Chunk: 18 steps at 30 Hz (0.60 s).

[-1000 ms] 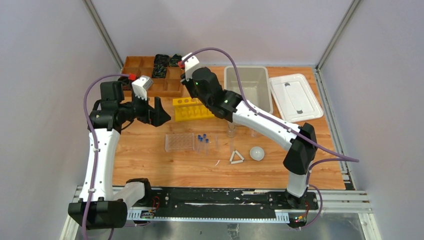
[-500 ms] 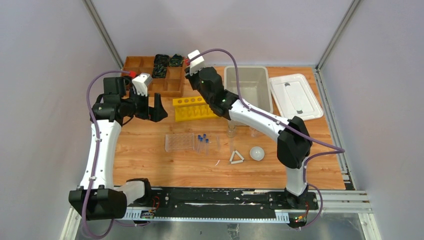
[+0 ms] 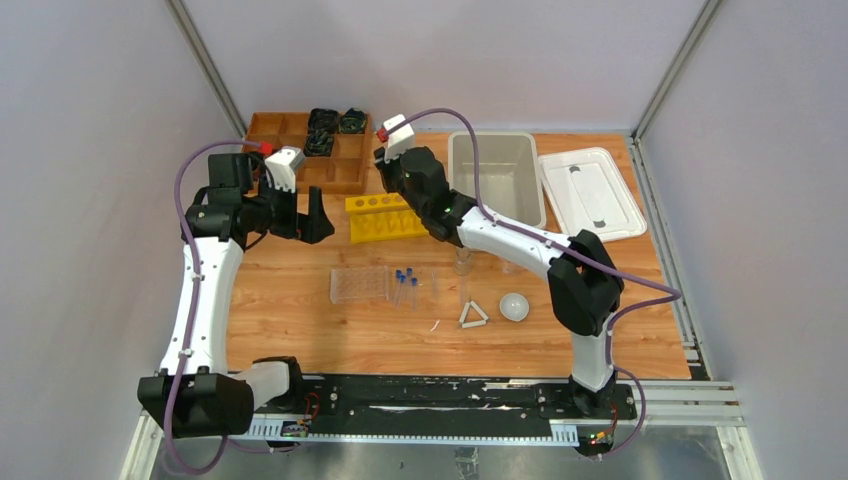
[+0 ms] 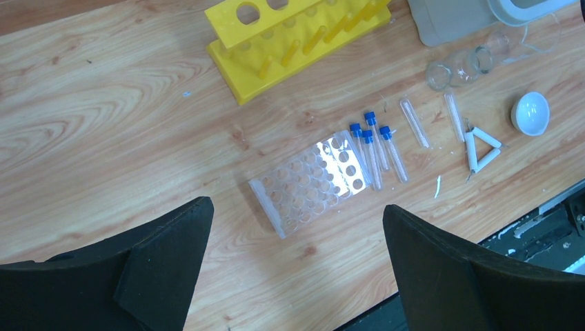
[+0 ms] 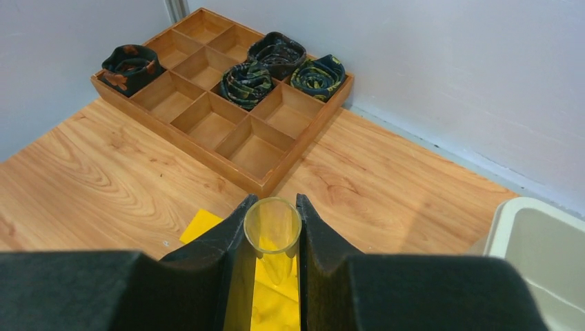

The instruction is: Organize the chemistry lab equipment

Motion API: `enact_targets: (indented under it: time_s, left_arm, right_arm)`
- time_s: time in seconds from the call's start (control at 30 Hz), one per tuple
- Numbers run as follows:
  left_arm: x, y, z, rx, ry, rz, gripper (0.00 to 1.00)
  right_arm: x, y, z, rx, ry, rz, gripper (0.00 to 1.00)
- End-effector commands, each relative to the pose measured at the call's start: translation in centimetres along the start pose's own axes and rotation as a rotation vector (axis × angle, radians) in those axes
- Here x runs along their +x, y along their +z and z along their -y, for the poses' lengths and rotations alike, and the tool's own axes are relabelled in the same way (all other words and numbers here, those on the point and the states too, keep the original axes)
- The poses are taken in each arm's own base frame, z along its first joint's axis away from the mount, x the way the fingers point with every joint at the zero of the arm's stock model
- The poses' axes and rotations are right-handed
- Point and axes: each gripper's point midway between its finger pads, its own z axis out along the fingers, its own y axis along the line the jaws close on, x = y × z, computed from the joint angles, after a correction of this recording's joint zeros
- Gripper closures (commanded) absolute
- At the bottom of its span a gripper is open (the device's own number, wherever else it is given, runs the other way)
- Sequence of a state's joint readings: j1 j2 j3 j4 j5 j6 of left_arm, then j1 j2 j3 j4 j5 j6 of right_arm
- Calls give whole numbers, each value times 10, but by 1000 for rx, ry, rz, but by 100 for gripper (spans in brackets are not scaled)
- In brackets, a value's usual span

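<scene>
The clear uncapped tube hangs upright above the rack, so my right gripper will next lower it into a hole of the yellow rack's upper bar [image 3: 388,200] and let go.
My right gripper [image 5: 272,222] is shut on a clear uncapped tube [image 5: 273,227], held upright above the yellow rack [image 5: 276,303]. My left gripper [image 4: 296,210] is open and empty, high above the table left of the rack. The clear plastic tube rack [image 4: 314,186] lies flat on the wood, with several blue-capped tubes [image 4: 376,148] beside it. Two uncapped tubes [image 4: 414,123], the white triangle frame [image 4: 481,150], the white round dish [image 4: 531,113] and two glass beakers [image 4: 459,67] lie to its right. The top view shows the rack [image 3: 359,284], triangle [image 3: 473,316] and dish [image 3: 514,306].
The yellow six-hole rack [image 3: 387,217] stands mid-table. A wooden compartment tray [image 3: 305,150] with dark items sits at the back left. A grey bin [image 3: 495,175] and its lid [image 3: 590,193] are at the back right.
My right gripper has shifted slightly to the front and right with the tube above the yellow rack. My left gripper has drawn back a little toward the left.
</scene>
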State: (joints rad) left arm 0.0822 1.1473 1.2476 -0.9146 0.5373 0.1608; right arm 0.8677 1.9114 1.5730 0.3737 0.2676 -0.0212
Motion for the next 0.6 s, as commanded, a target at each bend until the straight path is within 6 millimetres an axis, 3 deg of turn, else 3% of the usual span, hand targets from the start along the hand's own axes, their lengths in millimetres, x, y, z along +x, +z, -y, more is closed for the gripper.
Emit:
enact_targets:
  time_s: [0.0, 0.57]
  left_arm:
    - [-9, -4, -1, -10, 22, 23, 0]
    - [-8, -5, 3, 10, 30, 30, 0]
  right_arm:
    - [-2, 5, 1, -6, 62, 32, 100]
    - [32, 15, -4, -5, 51, -17, 100]
